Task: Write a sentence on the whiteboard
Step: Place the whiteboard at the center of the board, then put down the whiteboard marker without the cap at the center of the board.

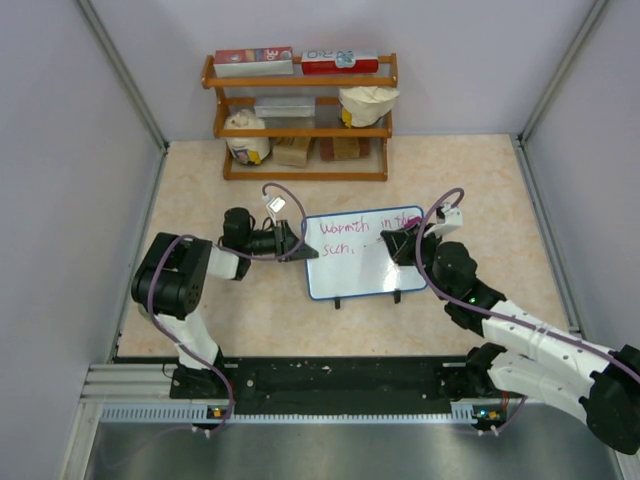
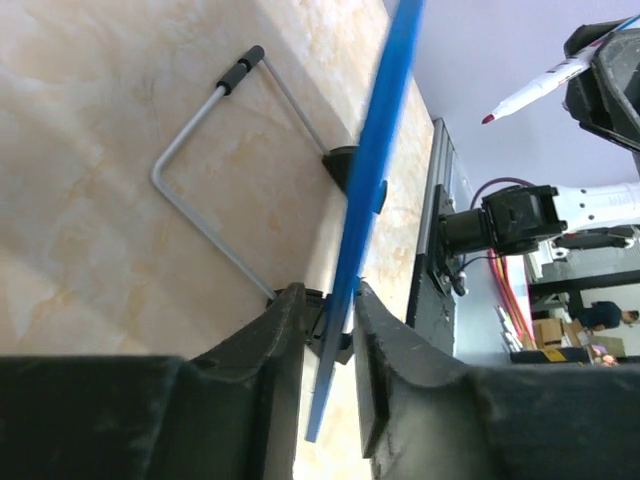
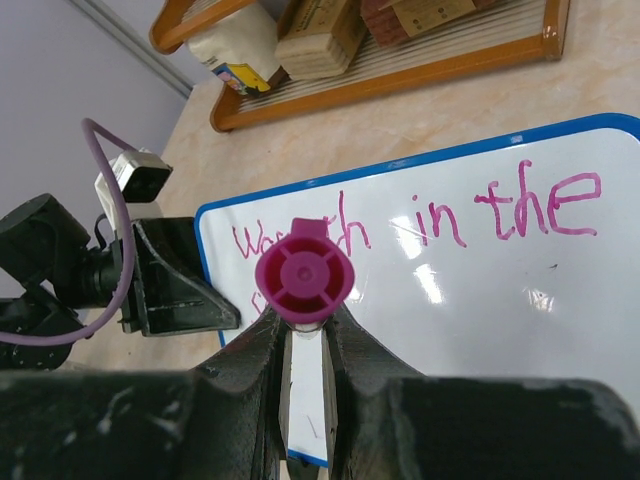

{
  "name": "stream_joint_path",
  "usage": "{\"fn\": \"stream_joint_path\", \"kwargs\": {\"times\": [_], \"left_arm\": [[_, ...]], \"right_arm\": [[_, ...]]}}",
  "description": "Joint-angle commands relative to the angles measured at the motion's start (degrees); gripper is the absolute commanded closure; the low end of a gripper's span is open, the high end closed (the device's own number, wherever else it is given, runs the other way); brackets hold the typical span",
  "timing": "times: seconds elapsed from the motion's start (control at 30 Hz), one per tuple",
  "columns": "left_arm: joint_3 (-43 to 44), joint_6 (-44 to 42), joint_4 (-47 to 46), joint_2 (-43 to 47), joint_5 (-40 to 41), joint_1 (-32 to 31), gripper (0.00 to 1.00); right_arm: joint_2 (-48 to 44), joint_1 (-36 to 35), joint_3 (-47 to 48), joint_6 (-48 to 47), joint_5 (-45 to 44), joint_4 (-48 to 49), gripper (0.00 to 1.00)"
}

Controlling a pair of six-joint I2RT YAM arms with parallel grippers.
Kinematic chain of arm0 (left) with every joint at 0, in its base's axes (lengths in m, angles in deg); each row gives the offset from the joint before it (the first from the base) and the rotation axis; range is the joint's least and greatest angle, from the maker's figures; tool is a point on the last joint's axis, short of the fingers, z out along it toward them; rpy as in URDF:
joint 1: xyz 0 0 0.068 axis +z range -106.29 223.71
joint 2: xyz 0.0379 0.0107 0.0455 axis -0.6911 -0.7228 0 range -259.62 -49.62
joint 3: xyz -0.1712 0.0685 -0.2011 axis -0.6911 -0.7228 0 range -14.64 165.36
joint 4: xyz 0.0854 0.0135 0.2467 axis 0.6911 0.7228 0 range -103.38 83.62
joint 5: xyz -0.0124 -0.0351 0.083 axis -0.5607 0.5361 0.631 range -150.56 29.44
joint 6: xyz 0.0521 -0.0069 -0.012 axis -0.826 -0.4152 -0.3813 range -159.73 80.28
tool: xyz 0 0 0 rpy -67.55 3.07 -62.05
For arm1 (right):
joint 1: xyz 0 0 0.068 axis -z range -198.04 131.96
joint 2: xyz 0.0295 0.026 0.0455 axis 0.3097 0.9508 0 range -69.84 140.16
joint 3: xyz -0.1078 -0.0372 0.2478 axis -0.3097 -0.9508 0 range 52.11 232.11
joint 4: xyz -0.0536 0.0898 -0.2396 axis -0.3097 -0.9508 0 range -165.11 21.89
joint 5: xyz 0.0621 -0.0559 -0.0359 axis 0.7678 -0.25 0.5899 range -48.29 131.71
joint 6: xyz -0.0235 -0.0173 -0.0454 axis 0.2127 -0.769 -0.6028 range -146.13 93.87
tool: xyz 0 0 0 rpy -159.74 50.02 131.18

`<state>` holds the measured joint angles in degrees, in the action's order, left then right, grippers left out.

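Observation:
My right gripper needs to move back and down next, past the whiteboard's lower edge to the bare tabletop, and let go of the marker (image 3: 303, 272) there, because "Warmth in the sun" is written.
The whiteboard (image 1: 360, 275) stands propped on the table's middle, blue-framed, with magenta writing "Warmth in the" and "sun," below. My left gripper (image 1: 300, 247) is shut on its left edge; in the left wrist view the blue frame (image 2: 385, 120) runs between my fingers (image 2: 330, 330). My right gripper (image 1: 402, 243) is at the board's right part, shut on a magenta marker (image 3: 303, 272) seen end-on, its tip hidden. The board's writing shows behind it (image 3: 480, 290). The marker (image 2: 535, 88) also shows from the left wrist, its tip off the board.
A wooden shelf (image 1: 300, 115) with boxes and bags stands at the back. The board's wire stand (image 2: 200, 150) rests on the table behind it. Grey walls enclose both sides; a black rail (image 1: 340, 380) runs along the near edge.

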<state>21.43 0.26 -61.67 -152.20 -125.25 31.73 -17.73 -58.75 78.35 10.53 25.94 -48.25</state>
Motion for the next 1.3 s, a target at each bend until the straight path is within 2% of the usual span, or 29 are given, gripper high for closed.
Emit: {"fn": "stream_joint_path", "kwargs": {"times": [0.0, 0.07, 0.1, 0.23, 0.47, 0.5, 0.9, 1.27], "left_arm": [[-1.0, -2.3, 0.6, 3.4, 2.2, 0.7, 0.64], [-1.7, -2.9, 0.6, 4.5, 3.0, 1.0, 0.55], [-2.0, -3.2, 0.6, 4.9, 3.5, 1.0, 0.47], [-3.8, -5.4, 2.1, 8.4, 6.0, 1.4, 0.31], [-6.0, -6.1, 1.4, 11.6, 8.3, 2.3, 0.18], [-6.2, -6.3, 1.6, 12.0, 8.6, 2.4, 0.01], [-9.8, -9.0, 3.9, 18.6, 15.1, 4.7, 0.01], [-12.0, -14.6, 16.3, 28.8, 32.8, 4.7, 0.01]], "right_arm": [[-1.7, 0.5, -0.2, 0.2, -0.2, 0.4, 1.00], [-2.2, 0.5, -0.5, 0.2, -0.3, 0.3, 1.00], [-2.4, 0.5, -0.6, 0.2, -0.5, 0.2, 1.00], [-3.0, 0.5, -0.8, 0.2, -0.6, -0.3, 1.00], [-3.3, 0.5, -0.7, 0.2, 0.4, -1.4, 1.00], [-3.4, 0.5, -0.6, 0.4, 0.6, -1.6, 1.00], [-7.6, 0.5, -1.2, 1.7, 1.5, -8.4, 1.00], [-16.7, 0.5, -4.3, 6.8, 4.3, -19.5, 1.00]]}}
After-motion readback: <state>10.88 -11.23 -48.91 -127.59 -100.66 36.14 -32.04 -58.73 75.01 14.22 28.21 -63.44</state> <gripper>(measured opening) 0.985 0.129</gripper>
